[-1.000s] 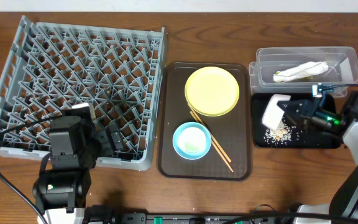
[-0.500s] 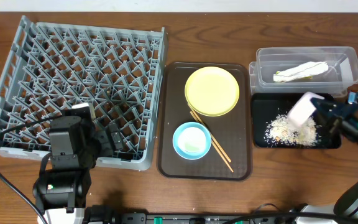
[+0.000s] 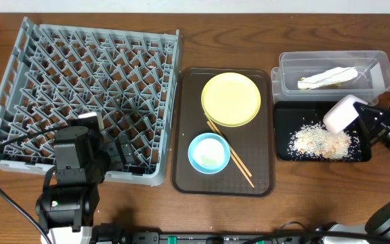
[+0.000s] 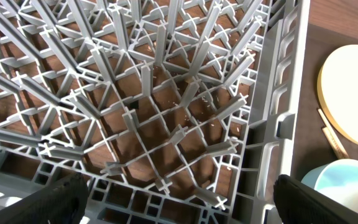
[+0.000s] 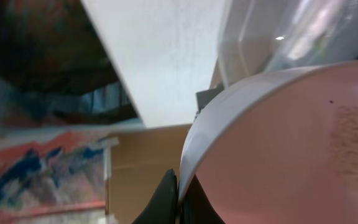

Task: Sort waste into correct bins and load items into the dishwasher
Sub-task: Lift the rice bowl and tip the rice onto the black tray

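Note:
My right gripper will swing left in the overhead view, level the white bowl (image 3: 342,112) and lower it to release it on the yellow plate (image 3: 231,99), which is empty.
My right gripper (image 3: 361,118) (image 5: 180,198) is shut on the rim of the white bowl (image 3: 342,112) (image 5: 278,143), which hangs tilted over the right end of the black tray (image 3: 282,153). Whitish rice scraps (image 3: 320,141) lie heaped in that tray. The clear tub (image 3: 385,68) behind it holds a crumpled napkin (image 3: 328,76). The yellow plate (image 3: 231,99) and the light blue bowl (image 3: 208,152) rest on the brown serving tray (image 3: 189,169). My left gripper (image 3: 122,153) (image 4: 182,208) stands open over the near right corner of the grey dish rack (image 3: 87,88) (image 4: 166,93), holding nothing.
Wooden chopsticks (image 3: 233,158) lie slanted on the brown tray between plate and blue bowl. In the left wrist view the plate (image 4: 350,93) and blue bowl (image 4: 347,186) show just beyond the rack's right wall. Bare wooden table surrounds everything.
The right gripper has carried the white bowl to the right across the black tray, tipping it, and the heap of rice scraps in the tray has grown. The left arm has stayed still.

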`<state>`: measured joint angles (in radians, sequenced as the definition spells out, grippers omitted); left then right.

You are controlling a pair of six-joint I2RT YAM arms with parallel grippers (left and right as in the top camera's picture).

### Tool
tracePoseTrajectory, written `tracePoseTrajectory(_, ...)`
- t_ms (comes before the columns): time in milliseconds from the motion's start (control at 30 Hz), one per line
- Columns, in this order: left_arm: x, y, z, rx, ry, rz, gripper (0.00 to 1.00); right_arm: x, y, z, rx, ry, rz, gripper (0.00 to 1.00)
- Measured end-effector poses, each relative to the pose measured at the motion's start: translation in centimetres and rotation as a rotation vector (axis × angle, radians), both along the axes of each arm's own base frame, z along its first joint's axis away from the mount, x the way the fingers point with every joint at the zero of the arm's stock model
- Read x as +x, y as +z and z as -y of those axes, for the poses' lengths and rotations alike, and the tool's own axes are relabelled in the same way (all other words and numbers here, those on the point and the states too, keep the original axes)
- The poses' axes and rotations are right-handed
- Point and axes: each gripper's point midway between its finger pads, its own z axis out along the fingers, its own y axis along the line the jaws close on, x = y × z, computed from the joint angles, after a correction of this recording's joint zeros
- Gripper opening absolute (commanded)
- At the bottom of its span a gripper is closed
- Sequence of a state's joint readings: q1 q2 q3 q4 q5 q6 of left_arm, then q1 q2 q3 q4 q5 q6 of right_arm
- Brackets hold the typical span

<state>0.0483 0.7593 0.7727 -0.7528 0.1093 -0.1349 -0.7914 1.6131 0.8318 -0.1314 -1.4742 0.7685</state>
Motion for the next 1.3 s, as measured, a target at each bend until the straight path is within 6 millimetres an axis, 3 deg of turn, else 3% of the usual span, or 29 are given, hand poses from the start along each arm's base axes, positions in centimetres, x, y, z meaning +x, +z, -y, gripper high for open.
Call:
tracePoseTrajectory(400, 0.0, 0.0, 0.0, 0.000, 0.000, 0.000, 0.98, -0.2, 0.7, -0.3, 0.008, 0.028, 0.042, 0.01)
tracePoseTrajectory(700, 0.0, 0.0, 0.0, 0.000, 0.000, 0.000, 0.98, 0.2, 1.4, -0.1, -0.155, 0.048, 0.205, 0.01)
tracePoseTrajectory(1033, 0.0, 0.0, 0.0, 0.000, 0.000, 0.000, 0.98, 0.5, 1.4, -1.1, -0.213, 0.081, 0.261, 0.01)
tracePoseTrajectory(1167, 0.0, 0.0, 0.0, 0.000, 0.000, 0.000, 0.98, 0.5, 0.3, -1.7, -0.166, 0.072, 0.171, 0.01)
tracePoseTrajectory(1300, 0.0, 0.0, 0.0, 0.000, 0.000, 0.000, 0.98, -0.4, -3.1, -3.1, -0.085, 0.048, -0.086, 0.01)
